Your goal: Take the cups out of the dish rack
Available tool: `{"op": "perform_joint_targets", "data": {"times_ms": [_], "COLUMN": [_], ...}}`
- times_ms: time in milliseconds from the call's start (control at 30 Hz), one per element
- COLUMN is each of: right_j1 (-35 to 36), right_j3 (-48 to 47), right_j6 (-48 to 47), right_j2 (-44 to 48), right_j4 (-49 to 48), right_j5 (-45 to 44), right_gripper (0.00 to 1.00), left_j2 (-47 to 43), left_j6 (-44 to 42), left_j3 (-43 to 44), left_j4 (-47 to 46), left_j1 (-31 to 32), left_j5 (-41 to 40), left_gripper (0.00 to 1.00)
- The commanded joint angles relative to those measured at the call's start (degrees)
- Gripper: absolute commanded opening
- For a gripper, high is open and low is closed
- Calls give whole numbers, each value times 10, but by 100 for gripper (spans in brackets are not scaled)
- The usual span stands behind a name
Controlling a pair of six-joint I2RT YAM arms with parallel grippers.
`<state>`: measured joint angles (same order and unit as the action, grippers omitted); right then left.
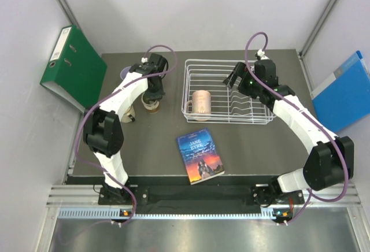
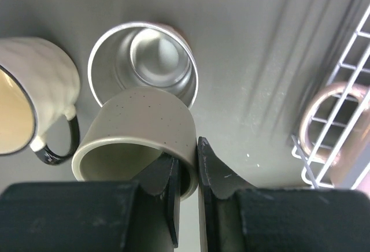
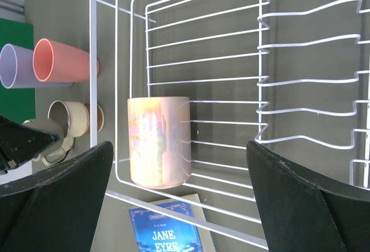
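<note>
My left gripper moves back and down next. It lowers the beige-olive mug onto the open tabletop near the blue paperback, clear of the steel-lined cup beside it.
My left gripper (image 2: 189,151) is shut on the rim of the beige-olive mug (image 2: 139,122), one finger inside and one outside. It holds the mug tilted beside a steel-lined cup (image 2: 144,61) and a cream mug with a black handle (image 2: 32,99), left of the dish rack (image 1: 219,60). The pale peach mug (image 3: 159,139) lies on its side in the rack's near-left corner (image 1: 201,103). My right gripper (image 3: 179,145) hangs wide open above the rack, empty (image 1: 236,78). A lilac tumbler (image 3: 14,66) and a salmon-pink cup (image 3: 58,61) stand on the table left of the rack.
A blue paperback (image 1: 200,155) lies on the table in front of the rack. A green binder (image 1: 72,67) leans at the far left edge. A blue folder (image 1: 344,90) sits at the right. The rack's upright prongs (image 3: 306,78) fill its right half.
</note>
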<state>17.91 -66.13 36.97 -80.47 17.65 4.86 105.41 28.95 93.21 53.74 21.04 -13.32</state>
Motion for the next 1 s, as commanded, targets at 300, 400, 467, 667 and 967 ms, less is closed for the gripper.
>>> {"op": "perform_joint_targets", "data": {"times_ms": [300,400,467,667,967], "right_j1": [10,13,14,14,15], "right_j3": [-20,-22,-26,-26,-26], "right_j6": [-8,-8,-8,-10,-13], "right_j2": [-35,-41,-44,-39,-34], "right_j4": [-13,-13,-8,5,11], "right_j5": [5,4,5,-7,-13], "right_gripper": [96,96,96,96,96], "left_j2": [-139,-143,-138,-124,-83], "left_j6": [45,44,44,61,54], "left_j3": [-155,-167,-176,-212,-235], "left_j4": [1,-6,-12,-36,-70], "left_j1": [6,6,4,4,1], "left_j5": [50,54,62,99,93], "left_gripper": [0,0,0,0,0]}}
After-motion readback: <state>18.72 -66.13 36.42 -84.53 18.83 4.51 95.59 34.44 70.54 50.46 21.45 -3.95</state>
